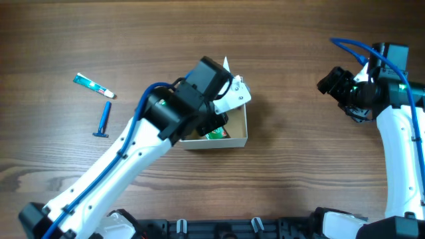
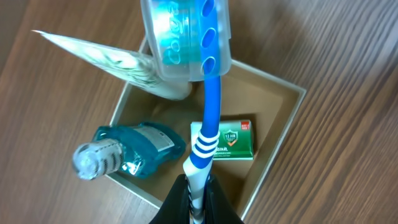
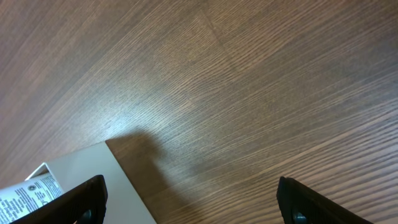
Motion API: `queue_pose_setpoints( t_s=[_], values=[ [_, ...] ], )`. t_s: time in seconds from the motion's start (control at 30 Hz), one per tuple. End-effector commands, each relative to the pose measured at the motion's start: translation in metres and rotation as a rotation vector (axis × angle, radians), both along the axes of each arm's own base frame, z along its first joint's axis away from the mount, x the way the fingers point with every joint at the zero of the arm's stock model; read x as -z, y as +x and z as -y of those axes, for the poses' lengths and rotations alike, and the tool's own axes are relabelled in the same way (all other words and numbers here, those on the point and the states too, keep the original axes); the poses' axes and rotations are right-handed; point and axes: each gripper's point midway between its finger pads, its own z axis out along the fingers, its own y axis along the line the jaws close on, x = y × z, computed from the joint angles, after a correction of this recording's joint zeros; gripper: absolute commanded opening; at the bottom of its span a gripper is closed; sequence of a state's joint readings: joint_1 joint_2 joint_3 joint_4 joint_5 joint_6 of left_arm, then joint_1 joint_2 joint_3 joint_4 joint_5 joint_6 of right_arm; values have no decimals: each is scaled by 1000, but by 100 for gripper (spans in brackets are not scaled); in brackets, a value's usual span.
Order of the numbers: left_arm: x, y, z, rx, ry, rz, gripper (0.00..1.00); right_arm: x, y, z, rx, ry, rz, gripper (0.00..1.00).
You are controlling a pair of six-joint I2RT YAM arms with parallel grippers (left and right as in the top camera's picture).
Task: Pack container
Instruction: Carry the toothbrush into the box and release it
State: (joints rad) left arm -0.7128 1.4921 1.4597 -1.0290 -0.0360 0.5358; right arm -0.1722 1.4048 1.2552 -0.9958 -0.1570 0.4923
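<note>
The toothbrush is still hanging above the container's open top, so my left gripper should lower it toward the green box [image 2: 229, 140] and then let go of the toothbrush's handle.
The container [image 1: 243, 137] stands at the table's middle, white outside and tan inside [image 2: 281, 109]. In it lie a blue bottle [image 2: 132, 151], a green box [image 2: 229, 140] and a white tube [image 2: 118, 59] leaning on the far wall. My left gripper [image 2: 198, 194] hangs over the container, shut on the handle of a blue-and-white toothbrush [image 2: 209, 118], whose head sits in a clear cap [image 2: 186, 37]. My right gripper [image 3: 191, 190] is open and holds nothing; it hovers over bare wood at the right [image 1: 334, 82], apart from the container.
A toothpaste tube [image 1: 93, 85] and a blue razor [image 1: 104, 119] lie on the table at the far left. A white box corner [image 3: 87, 168] with a printed label beside it shows at the lower left of the right wrist view.
</note>
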Motion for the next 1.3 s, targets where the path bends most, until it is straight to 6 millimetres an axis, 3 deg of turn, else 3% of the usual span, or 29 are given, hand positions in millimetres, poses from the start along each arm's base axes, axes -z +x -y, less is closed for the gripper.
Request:
queue_pose_setpoints(
  t_s=[0.0,0.23,0.37,0.53,0.57,0.6,0.7,0.77,0.9,1.07,1.2,1.27],
  values=[
    [24,0,6,67,58,-46,4,-2,-2,-2,-23,5,8,88],
    [67,4,8,66,141,-146,4,-2,-2,-2,-23,5,9,88],
    [96,8,-2,43,220,-207,4,-2,-2,-2,-23,5,9,88],
    [113,8,-7,26,253,-257,4,-2,-2,-2,-24,4,9,88],
    [113,8,-6,26,251,-254,8,-2,-2,-2,-24,4,9,88],
    [113,9,-6,26,249,-252,22,-2,-2,-2,-24,4,9,88],
    [112,9,-6,26,250,-251,53,-2,-2,-2,-23,5,9,88],
    [112,9,-6,27,249,-250,61,-2,-2,-2,-25,3,9,88],
    [92,9,-4,8,227,-191,63,-1,-2,0,-35,-15,8,88],
    [32,13,-17,-134,147,-21,67,-1,-2,2,-31,-26,8,88],
    [-19,15,-53,-368,6,66,78,-1,-2,3,-34,-31,8,88],
    [-35,19,-83,-528,-67,75,96,-1,-2,2,-35,-31,8,88]
  ],
)
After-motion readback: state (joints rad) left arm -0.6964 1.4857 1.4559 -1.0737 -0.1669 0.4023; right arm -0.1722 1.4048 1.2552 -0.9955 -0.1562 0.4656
